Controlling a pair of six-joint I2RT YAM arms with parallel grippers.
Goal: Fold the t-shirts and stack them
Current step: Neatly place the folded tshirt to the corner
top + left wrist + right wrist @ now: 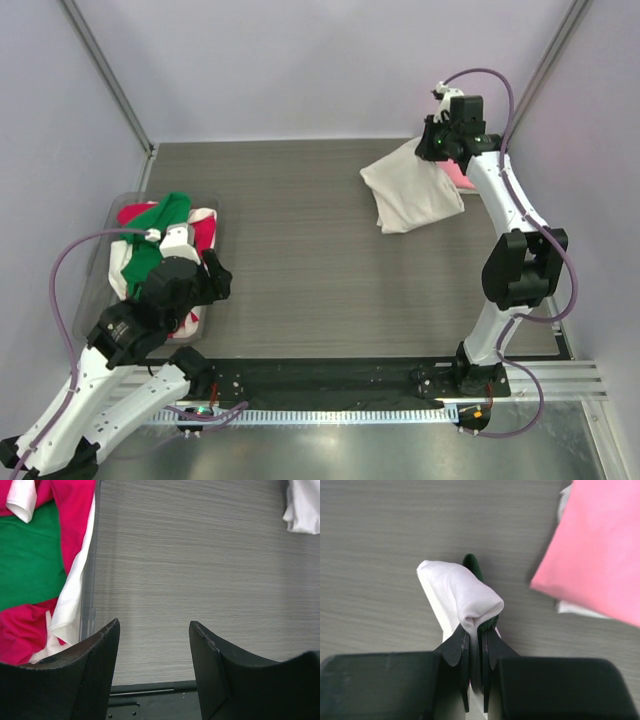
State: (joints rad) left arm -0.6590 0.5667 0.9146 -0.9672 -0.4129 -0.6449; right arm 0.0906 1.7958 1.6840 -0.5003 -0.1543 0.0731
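I need to move my right gripper outward and down over the folded pink t-shirt (459,174) (597,555) to let go, because that is below it, to its right in the top view.
My right gripper (432,146) is shut on the cream-white t-shirt (412,193) at the far right of the table and holds its top corner lifted. In the right wrist view the pinched white cloth (461,595) bulges above my gripper (476,631), with dark green fabric (474,568) showing behind it. A folded pink t-shirt (597,555) lies just to the right, also seen behind the arm from above (458,174). My left gripper (154,625) is open and empty above the table beside the tub. Green (160,225), red and white t-shirts lie heaped in it.
A clear plastic tub (112,215) holds the heap at the left edge; its wall shows in the left wrist view (90,580). A black rail (330,378) runs along the near edge. Grey walls enclose the table on three sides.
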